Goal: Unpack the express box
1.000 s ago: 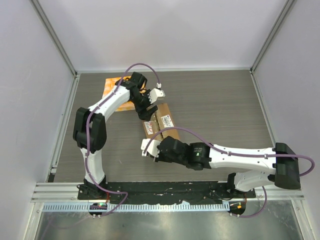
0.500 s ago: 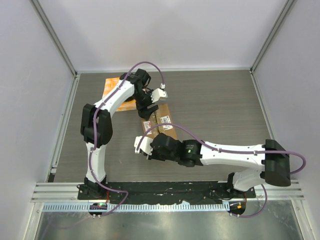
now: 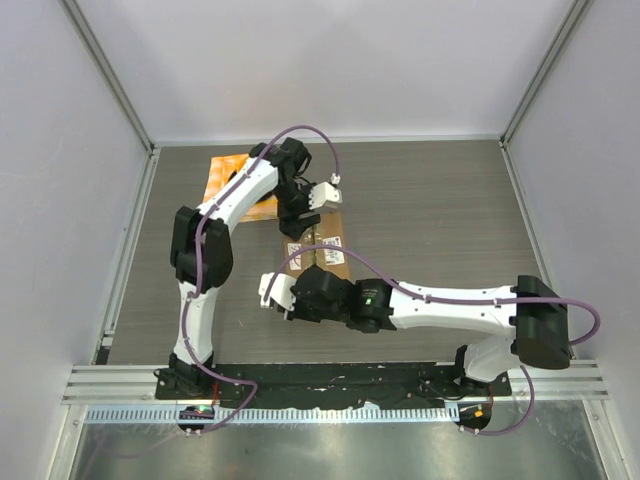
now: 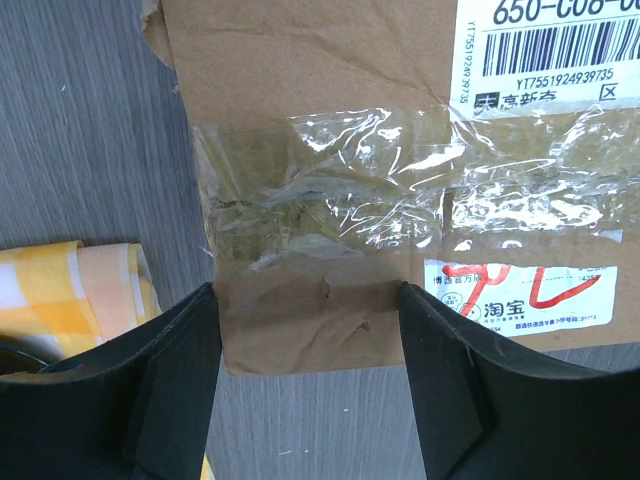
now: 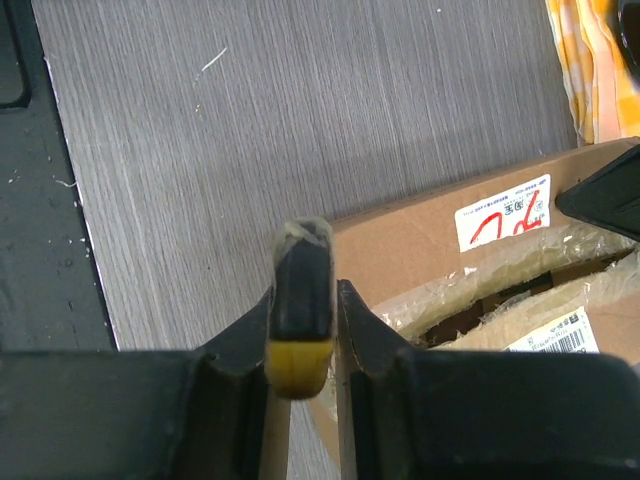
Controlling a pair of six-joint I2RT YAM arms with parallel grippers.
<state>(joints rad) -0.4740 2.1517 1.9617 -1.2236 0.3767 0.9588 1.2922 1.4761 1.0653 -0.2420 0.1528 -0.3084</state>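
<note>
I will carry the tool [image 5: 300,300] outward and to the right in the top view with my right gripper and let go of it on the bare tabletop beside the box.
The express box [image 3: 328,246], brown cardboard with a white barcode label and a white sticker with red marks, lies mid-table. In the left wrist view the box [image 4: 330,150] shows crinkled clear tape over its seam. My left gripper [image 4: 310,345] is open, its jaws standing either side of the box's end; in the top view it [image 3: 300,215] is at the box's far end. My right gripper [image 5: 303,290] is shut on a black-and-yellow tool [image 5: 300,300] at the box's near corner [image 5: 440,235]. The taped seam there gapes, with a dark slit showing. In the top view the right gripper [image 3: 298,297] is beside the box's near end.
A yellow-and-orange checked cloth [image 3: 225,177] lies at the back left, right beside the box and the left gripper; it also shows in the left wrist view [image 4: 85,290] and the right wrist view [image 5: 592,60]. White walls enclose the table on three sides.
The left arm has swung right, bringing its gripper over the box's far end. The right arm has slid left along the box's near end, still holding the tool.
</note>
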